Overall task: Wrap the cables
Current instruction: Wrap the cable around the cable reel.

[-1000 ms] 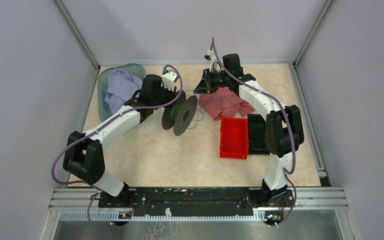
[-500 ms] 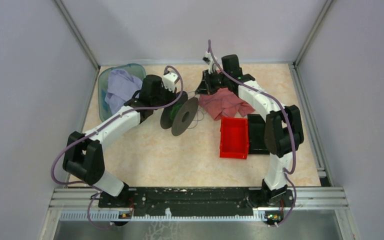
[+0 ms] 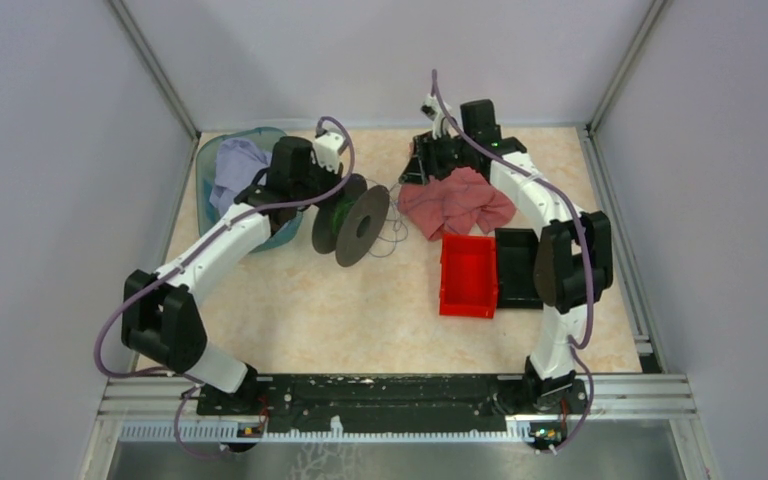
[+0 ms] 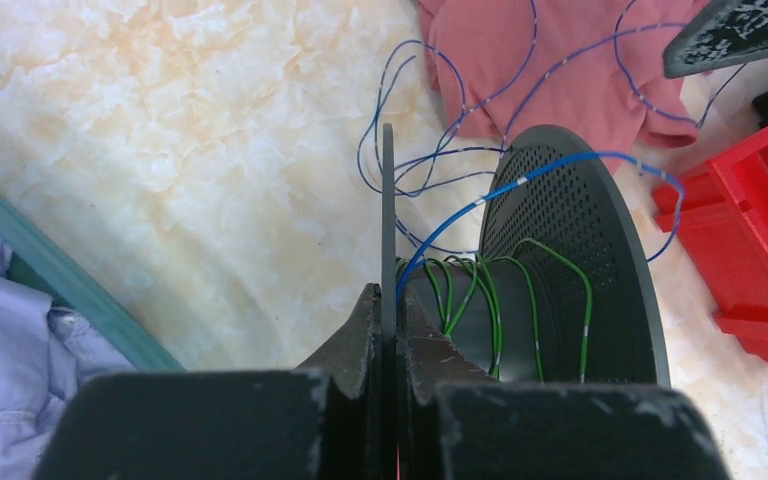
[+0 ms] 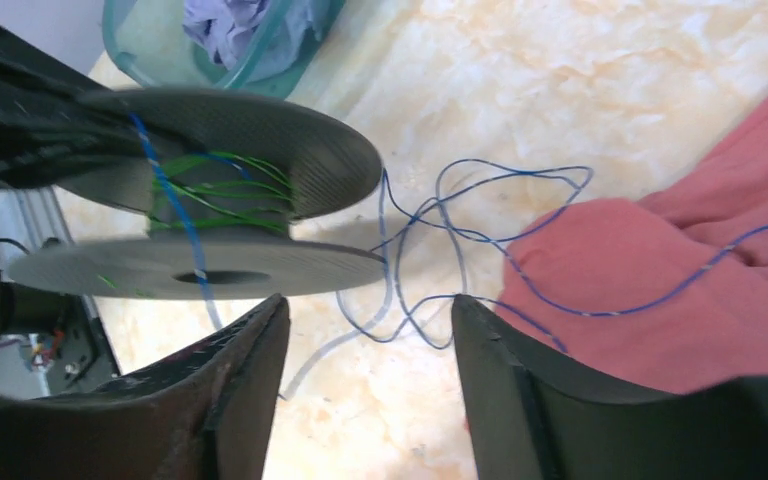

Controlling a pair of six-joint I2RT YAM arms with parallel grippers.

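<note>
My right gripper goes down, back and toward the spool [image 3: 352, 222] next, onto the piece of blue cable beside the spool's rim.
A thin blue cable [image 4: 520, 181] lies in loose loops [image 3: 392, 232] on the table between a black spool [image 3: 352, 222] and a pink cloth [image 3: 455, 205]. One strand runs onto the spool's core, where green cable [image 4: 490, 300] is wound. My left gripper [image 4: 388, 310] is shut on the near flange of the spool and holds it tilted on edge. My right gripper [image 5: 368, 305] hangs open above the table beside the pink cloth [image 5: 660, 270]. The blue loops [image 5: 516, 171] lie just beyond its fingertips, with nothing between them.
A red bin [image 3: 468, 275] sits in front of the pink cloth, with a black bin [image 3: 515, 268] to its right. A teal tub [image 3: 210, 165] holding a lilac cloth [image 3: 238, 170] stands at the back left, just behind my left arm.
My right gripper has opened from shut and moved back to the right. My left arm has shifted the spool a little left and back.
</note>
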